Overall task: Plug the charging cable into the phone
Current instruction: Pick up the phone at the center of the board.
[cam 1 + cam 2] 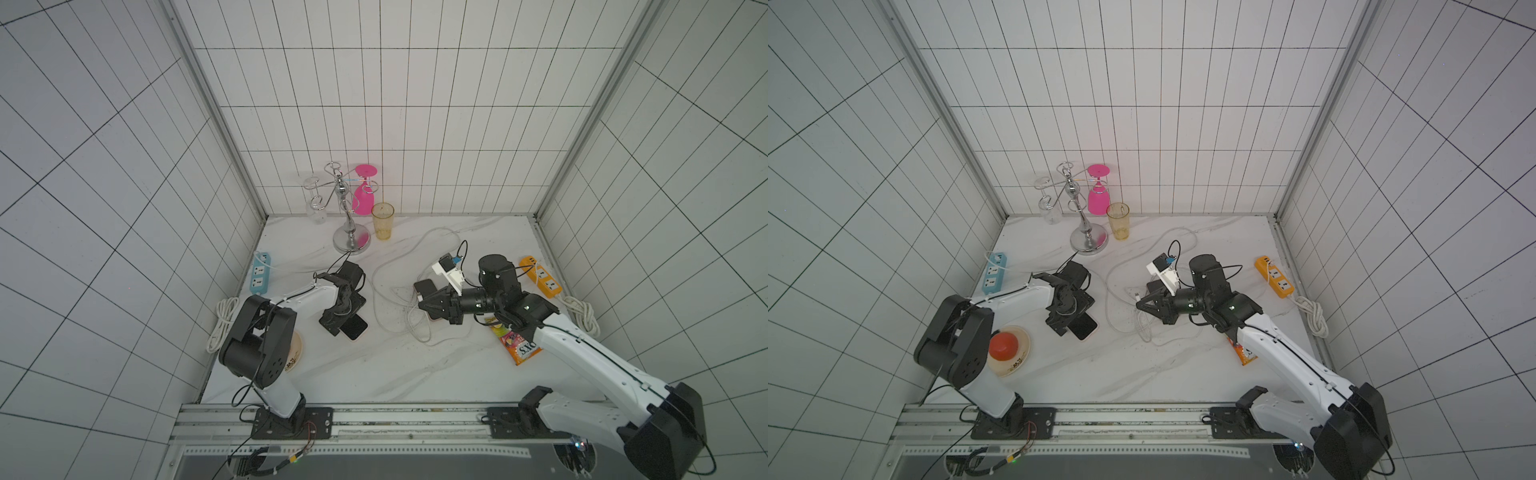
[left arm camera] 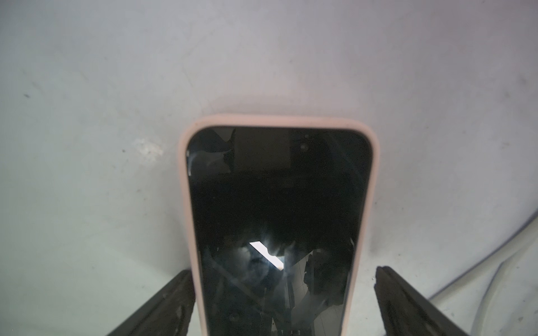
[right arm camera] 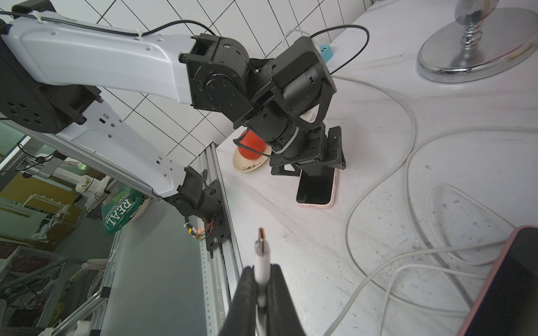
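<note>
My left gripper's cable-side finger closes across the gap onto the case's long edge [image 2: 357,266] next. The phone [image 2: 276,203] lies between the fingers, one already against the case.
The phone [image 2: 276,203] lies face up on the marble table, black screen in a pale pink case, also seen in both top views [image 1: 356,329] [image 1: 1087,329] and in the right wrist view [image 3: 316,189]. My left gripper [image 2: 283,272] is open and straddles the phone's end, one finger [image 2: 174,299] against the case and the other standing apart from it. My right gripper [image 3: 259,269] is shut on the white charging cable's plug [image 3: 261,247], whose metal tip sticks out past the fingertips. In a top view this gripper [image 1: 420,304] is right of the phone, and the cable [image 1: 376,291] loops over the table.
A second dark phone [image 1: 426,286] lies by the right gripper. A blue power strip [image 1: 259,274] is at the left and an orange one [image 1: 540,276] at the right. A chrome glass rack [image 1: 349,232] and yellow cup [image 1: 382,220] stand at the back. A snack packet [image 1: 519,345] lies under the right arm, and a plate [image 1: 1021,361] sits near the left arm.
</note>
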### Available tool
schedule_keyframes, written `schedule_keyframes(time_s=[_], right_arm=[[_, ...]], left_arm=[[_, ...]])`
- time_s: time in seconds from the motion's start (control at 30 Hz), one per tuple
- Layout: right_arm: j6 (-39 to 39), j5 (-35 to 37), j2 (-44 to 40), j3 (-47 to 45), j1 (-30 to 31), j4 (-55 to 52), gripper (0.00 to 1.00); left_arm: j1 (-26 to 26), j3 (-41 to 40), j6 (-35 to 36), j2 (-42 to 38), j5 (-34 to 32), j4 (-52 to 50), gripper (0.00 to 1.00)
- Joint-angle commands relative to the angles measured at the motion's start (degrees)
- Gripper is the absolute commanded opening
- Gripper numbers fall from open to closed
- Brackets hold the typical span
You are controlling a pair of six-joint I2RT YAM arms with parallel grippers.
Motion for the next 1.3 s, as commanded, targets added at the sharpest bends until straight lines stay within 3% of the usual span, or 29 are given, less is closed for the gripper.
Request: schedule_keyframes(time_s=[0.0, 0.23, 0.5, 0.73, 0.9, 1.1, 1.17, 1.27], right_arm=[[-0.63, 0.26, -1.07, -0.64, -0.35, -0.05, 0.00], [-0.71, 0.45, -1.23, -0.54, -0.38, -0.32, 0.00], [-0.54, 0.46, -1.30, -0.47, -0.35, -0.43, 0.00], [-0.78, 0.70, -1.57, -0.64, -0.40, -0.71, 0.00], [-0.73, 0.73, -1.37, -0.82, -0.27, -0.82, 0.00], [-0.42, 1.02, -1.39, -0.87, -0.22, -0.86, 0.00], [0.14, 0.99, -1.41, -0.67, -0.14, -1.03, 0.00], [1.62, 1.25, -1.21, -0.12, 0.43, -1.72, 0.00]], left_arm=[[0.54, -1.90, -0.24, 2.50, -1.13, 1.47, 0.97], [-0.69, 3.23, 2.25, 8.78, -4.39, -5.43, 0.97], [-1.94, 3.36, 1.78, 11.52, -4.30, -5.20, 0.93], [-2.46, 2.93, 1.46, 11.69, -4.96, -4.68, 0.79], [-2.38, 2.94, 3.89, 9.45, -5.07, -4.07, 0.50], [-2.50, 5.07, 8.99, 2.15, -4.52, -3.88, 0.07], [-2.78, 6.34, 10.09, -1.42, -4.08, -4.36, 0.00], [-4.04, 9.58, 11.63, -7.32, -3.99, -5.27, 0.00]])
